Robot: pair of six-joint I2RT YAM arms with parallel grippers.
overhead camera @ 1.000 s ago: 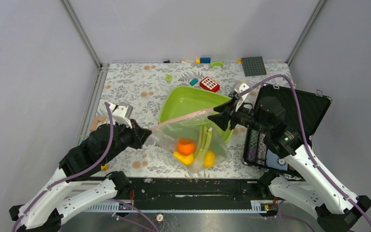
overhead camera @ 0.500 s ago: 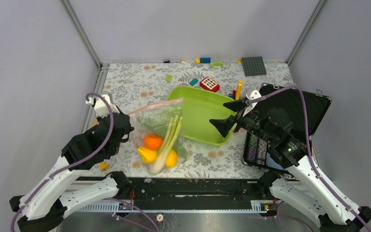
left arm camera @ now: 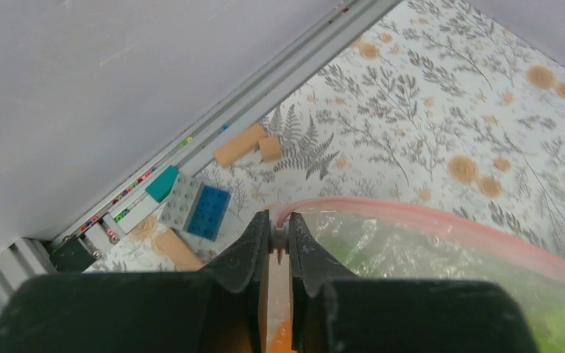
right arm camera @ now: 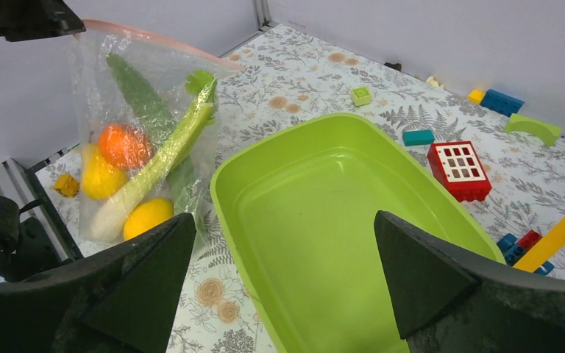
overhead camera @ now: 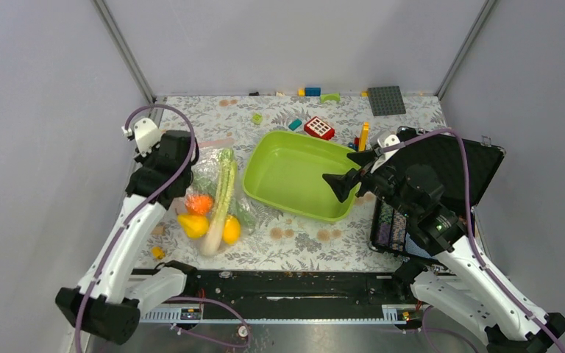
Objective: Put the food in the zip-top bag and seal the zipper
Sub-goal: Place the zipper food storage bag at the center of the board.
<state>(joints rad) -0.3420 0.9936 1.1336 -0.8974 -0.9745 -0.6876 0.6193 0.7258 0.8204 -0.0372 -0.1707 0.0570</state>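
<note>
The filled bag hangs upright. Its zipper end goes outward with my left gripper next and comes down to the patterned table beyond the bag [overhead camera: 203, 123] [left arm camera: 425, 107].
The clear zip-top bag [overhead camera: 217, 187] hangs from my left gripper [overhead camera: 189, 151] at the table's left side, its bottom resting on the table. My left gripper [left arm camera: 278, 232] is shut on the end of the pinkish zipper [left arm camera: 427, 220]. Inside the bag [right arm camera: 143, 125] are the orange-red fruit [right arm camera: 123, 145], two yellow fruits [right arm camera: 101, 176] [right arm camera: 147, 215], the leek [right arm camera: 154, 169] and the cucumber [right arm camera: 138, 92]. My right gripper [overhead camera: 349, 170] is open and empty above the right part of the lime-green tray [overhead camera: 294, 173]; it shows wide open in the right wrist view [right arm camera: 284, 217].
The lime tray [right arm camera: 324, 213] is empty. A red brick [overhead camera: 318, 128], a yellow brick [overhead camera: 363, 136], small bricks and a grey baseplate [overhead camera: 386, 100] lie at the back. A black case [overhead camera: 449, 169] lies at the right. Loose bricks [left arm camera: 195, 208] lie along the left wall rail.
My right gripper let go of the bag, opened and drew back right. My left gripper carried the bag, food inside, leftward and farther back, off the tray.
</note>
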